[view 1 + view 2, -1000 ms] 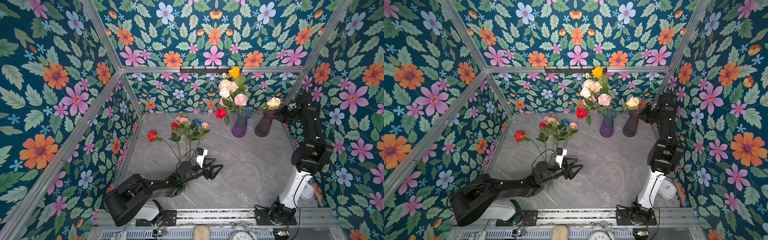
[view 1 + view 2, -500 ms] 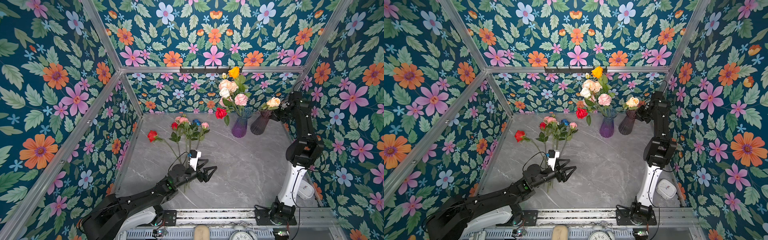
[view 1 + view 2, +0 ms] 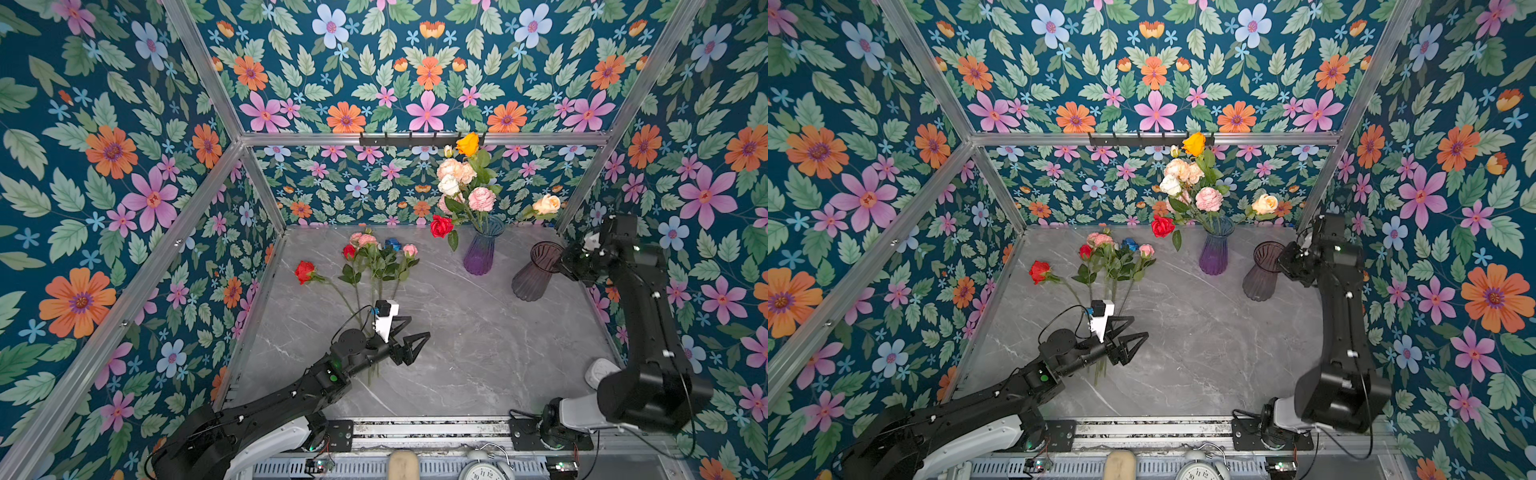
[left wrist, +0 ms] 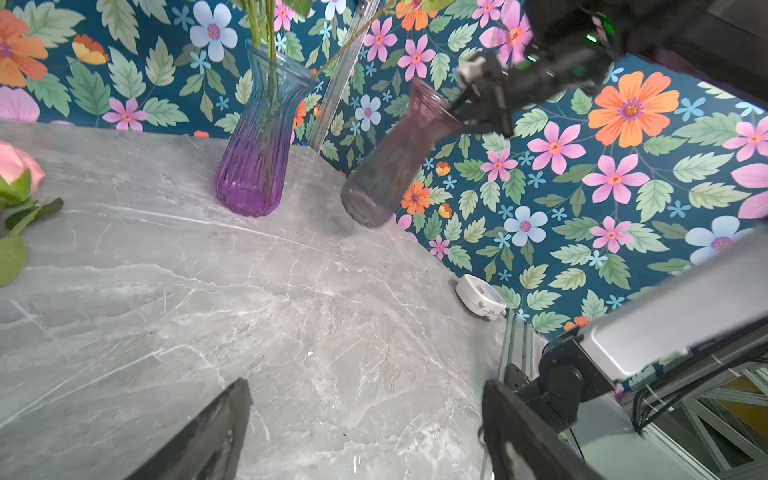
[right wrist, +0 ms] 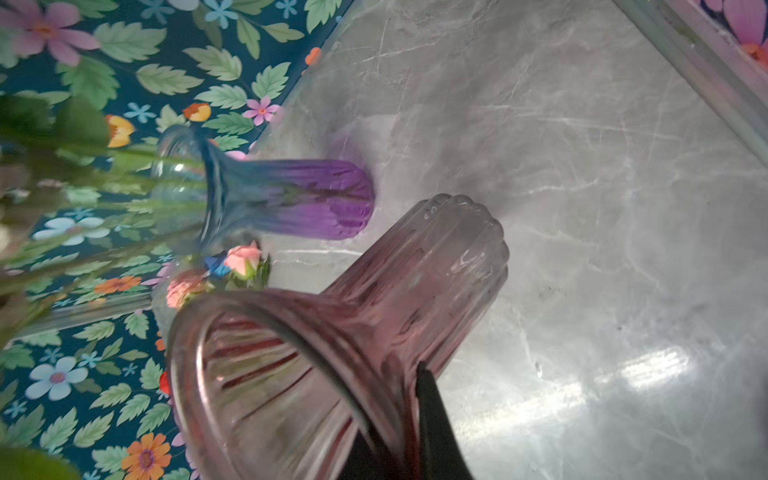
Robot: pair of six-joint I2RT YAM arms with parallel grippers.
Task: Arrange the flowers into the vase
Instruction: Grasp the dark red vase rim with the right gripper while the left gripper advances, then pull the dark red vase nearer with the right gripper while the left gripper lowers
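Note:
The robot's right gripper will next draw back, lower the mauve vase (image 3: 530, 278) upright onto bare tabletop nearer the loose stems and let go of the vase's rim, since that spot lies below and back.
Loose flowers lie at the table's back left in both top views: a red rose (image 3: 304, 272) (image 3: 1039, 272) and a bunch (image 3: 376, 255) (image 3: 1113, 257). A blue-purple vase (image 3: 480, 253) (image 3: 1214, 253) (image 4: 253, 166) holds several flowers (image 3: 461, 183), and a peach rose (image 3: 546, 204) leans out to the right. My right gripper (image 3: 563, 262) (image 3: 1283, 259) (image 5: 399, 424) is shut on the rim of a mauve vase (image 3: 530, 278) (image 3: 1262, 274) (image 4: 390, 166) (image 5: 415, 291), which tilts and looks empty. My left gripper (image 3: 417, 328) (image 3: 1140, 326) (image 4: 365, 384) hangs open over the stem ends, holding nothing.
Flowered walls close in the left, back and right sides. A white round device (image 3: 602, 372) (image 4: 480, 297) lies near the right arm's base. An alarm clock (image 3: 484, 471) sits at the front rail. A black hook rail (image 3: 415, 139) runs along the back wall.
My right gripper closed on the mauve vase's rim, and the vase has tipped and come forward from the back wall. The left arm drew back a little, jaws still open.

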